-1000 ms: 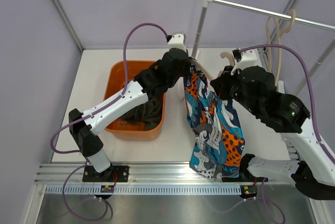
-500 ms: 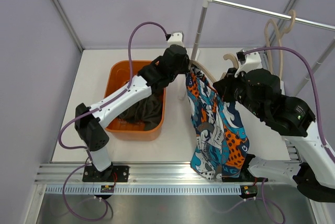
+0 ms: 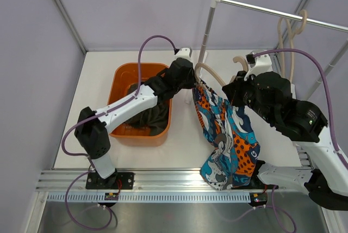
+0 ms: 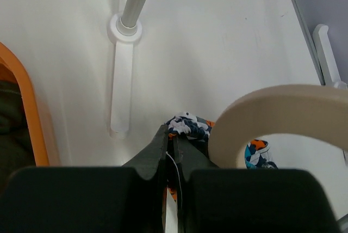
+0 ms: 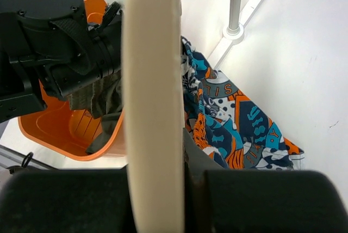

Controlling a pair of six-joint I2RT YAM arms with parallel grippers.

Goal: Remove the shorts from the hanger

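Note:
The left gripper needs to rise next and then go down into the orange bin to free the printed shorts, since the bin is below the gripper, to its left in the top view.
The printed blue, orange and white shorts [image 3: 225, 138] hang down over the table's front. My left gripper [image 3: 191, 81] is shut on their top edge [image 4: 187, 125], beside the cream plastic hanger [image 4: 277, 108]. My right gripper [image 3: 235, 92] is shut on that hanger [image 5: 152, 97] and holds it up; the hanger's arm [image 3: 209, 72] now shows bare. The dark olive shorts [image 3: 147, 114] lie in the orange bin [image 3: 122, 75].
A metal garment rail [image 3: 272, 11] on a post [image 3: 207, 23] stands at the back, its base on the table [image 4: 124, 29]. More cream hangers [image 3: 288, 29] hang on the rail at right. The aluminium frame rail [image 3: 163, 186] runs along the near edge.
My left gripper has pulled the printed shorts' top edge down and off the hanger arm, which is now bare. The shorts hang lower and more bunched. The right arm barely moved.

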